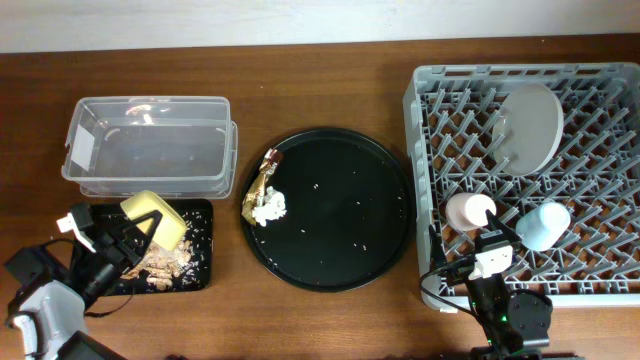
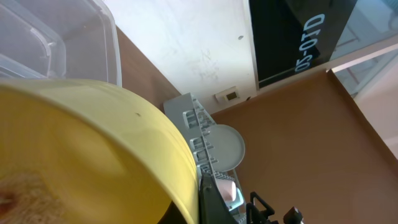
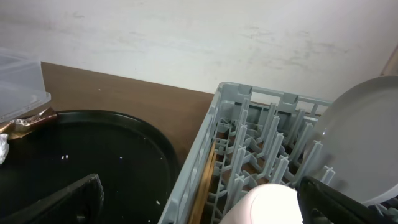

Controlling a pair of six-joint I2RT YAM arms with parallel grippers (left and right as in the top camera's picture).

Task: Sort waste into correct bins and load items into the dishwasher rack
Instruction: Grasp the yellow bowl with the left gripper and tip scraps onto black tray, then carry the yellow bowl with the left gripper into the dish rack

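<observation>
The bowl (image 1: 155, 215) will go across the round black tray next, as my left gripper rises and carries it. My left gripper will then lower it onto the empty rack wires beside the plate to let go of it.
My left gripper (image 1: 130, 240) is shut on the rim of the yellow bowl (image 1: 155, 215), holding it tilted over the shallow black tray (image 1: 200, 275), where brown food scraps (image 1: 165, 262) lie. The bowl fills the lower left of the left wrist view (image 2: 93, 143). The clear box (image 1: 150, 145) stands behind it. A gold wrapper (image 1: 260, 182) and crumpled white paper (image 1: 270, 207) lie on the round black tray (image 1: 340, 210). The grey rack (image 1: 420, 150) holds the plate (image 1: 530, 125), pink cup (image 1: 468, 210) and blue cup (image 1: 545, 225). My right gripper (image 3: 205, 199) is open, with the pink cup (image 3: 267, 205) between its fingers.
Thin brown chopsticks (image 3: 205, 180) lie along the rack's inner left wall (image 3: 205, 143). The round black tray sits between the bins and the rack. The right arm's gripper is at the rack's front edge.
</observation>
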